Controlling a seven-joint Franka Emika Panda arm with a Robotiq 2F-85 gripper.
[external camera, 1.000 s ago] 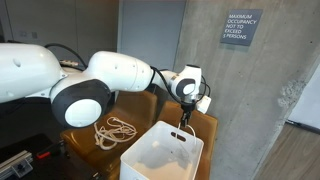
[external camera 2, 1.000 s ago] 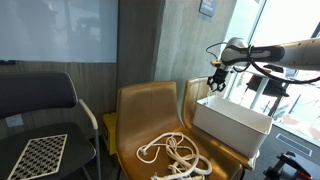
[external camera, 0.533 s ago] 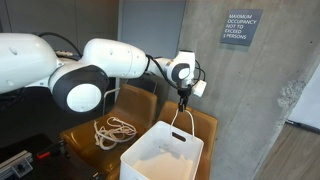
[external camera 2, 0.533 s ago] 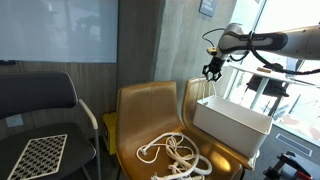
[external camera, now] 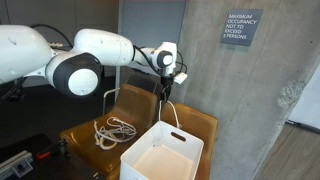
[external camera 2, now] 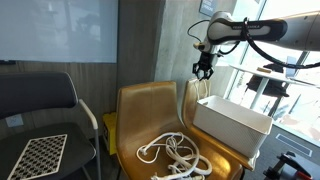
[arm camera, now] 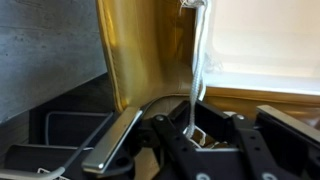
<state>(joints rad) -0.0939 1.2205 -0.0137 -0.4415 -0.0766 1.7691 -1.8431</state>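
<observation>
Rope already lies on the chair, so my gripper will next take the piece of rope away from the white bin (external camera: 162,154) toward the rope pile on the tan chair (external camera: 116,133) and let it go.
My gripper (external camera: 163,92) (external camera 2: 201,71) is shut on a white rope (external camera: 172,111) (external camera 2: 199,92) and holds it high above the white bin (external camera: 162,154) (external camera 2: 232,128). The rope hangs from the jaws down into the bin in both exterior views. In the wrist view the rope (arm camera: 196,60) runs taut between the fingers (arm camera: 194,128), past the tan chair back (arm camera: 150,45). A second pile of white rope (external camera: 113,130) (external camera 2: 175,152) lies coiled on the seat of the tan chair (external camera 2: 148,112).
The bin rests on a tan chair (external camera: 203,124) next to the one with the rope pile. A black chair (external camera 2: 35,110) with a checkered board on it stands at the side. A concrete wall with a sign (external camera: 243,27) is behind.
My gripper has risen and moved toward the other chair, pulling the rope up.
</observation>
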